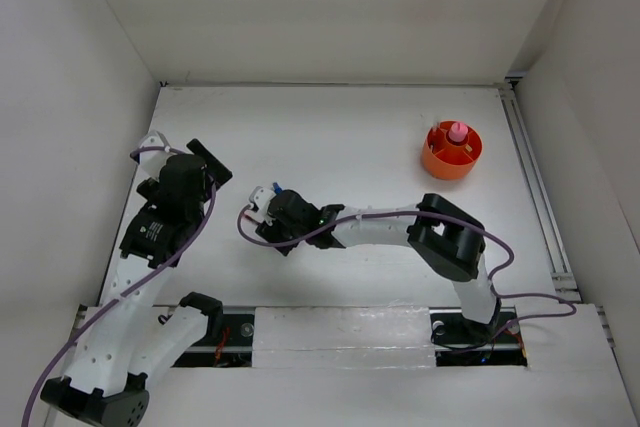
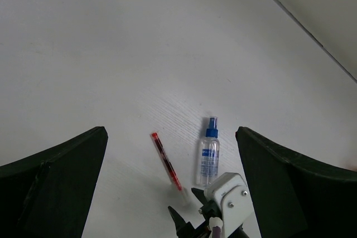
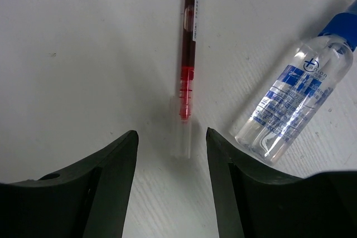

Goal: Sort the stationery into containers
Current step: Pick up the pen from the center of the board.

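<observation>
I will move my left gripper down and to the right in the top view and close it on the pen's red end (image 2: 157, 139), because that end is clear of the right gripper.
A thin red pen (image 3: 188, 54) lies on the white table, its clear end (image 3: 181, 132) between the fingers of my right gripper (image 3: 171, 132). The gripper is open, with a gap on each side of the pen. A clear blue-capped bottle (image 3: 290, 104) lies just to the right of the pen. The left wrist view shows the same pen (image 2: 166, 161), the bottle (image 2: 209, 157) and the right gripper (image 2: 185, 203) low over them. My left gripper (image 2: 170, 132) is wide open above the table with nothing in it. The orange tub (image 1: 432, 157) stands at the far right.
A pink-capped cylinder (image 1: 457, 132) stands upright inside the orange tub. White walls close the table in at the back and on both sides. A metal rail (image 1: 535, 187) runs along the right edge. The left arm (image 1: 160, 217) is at the left side.
</observation>
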{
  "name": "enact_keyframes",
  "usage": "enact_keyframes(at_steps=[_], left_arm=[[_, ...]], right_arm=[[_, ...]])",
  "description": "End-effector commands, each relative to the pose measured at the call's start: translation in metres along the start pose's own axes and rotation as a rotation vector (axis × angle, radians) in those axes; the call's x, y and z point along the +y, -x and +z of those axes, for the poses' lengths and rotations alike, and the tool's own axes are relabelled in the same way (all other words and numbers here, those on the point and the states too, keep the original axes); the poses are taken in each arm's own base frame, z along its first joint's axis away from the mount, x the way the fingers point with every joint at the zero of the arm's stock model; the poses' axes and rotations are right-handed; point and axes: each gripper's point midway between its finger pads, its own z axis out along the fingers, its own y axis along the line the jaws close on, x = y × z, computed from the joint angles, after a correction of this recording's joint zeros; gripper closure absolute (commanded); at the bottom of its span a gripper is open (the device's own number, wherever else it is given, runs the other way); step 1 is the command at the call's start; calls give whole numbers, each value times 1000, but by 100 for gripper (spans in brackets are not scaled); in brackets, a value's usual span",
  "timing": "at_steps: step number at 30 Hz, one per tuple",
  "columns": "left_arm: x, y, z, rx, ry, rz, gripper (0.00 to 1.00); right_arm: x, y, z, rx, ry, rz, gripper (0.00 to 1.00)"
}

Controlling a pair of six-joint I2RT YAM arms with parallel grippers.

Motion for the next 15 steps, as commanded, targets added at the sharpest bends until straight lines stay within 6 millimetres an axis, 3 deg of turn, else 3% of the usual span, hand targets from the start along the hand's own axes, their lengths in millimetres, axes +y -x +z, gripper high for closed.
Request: enact_keyframes(at_steps=[1, 10, 11, 13, 15], left_arm=[[-2, 6, -3, -27, -24, -10, 0], [-3, 10, -5, -38, -35, -20, 0], [-3, 10, -5, -38, -35, -20, 0], [-5, 6, -3, -24, -35, -14, 0], [-10, 2, -2, -6, -65, -7, 0]], right_arm=[[0, 34, 1, -89, -12, -1, 42], [0, 39, -4, -102, -11, 0, 43], [0, 50, -13, -129, -11, 2, 43], [1, 48, -24, -132, 1, 11, 43], [0, 66, -50, -188, 4, 25, 43]])
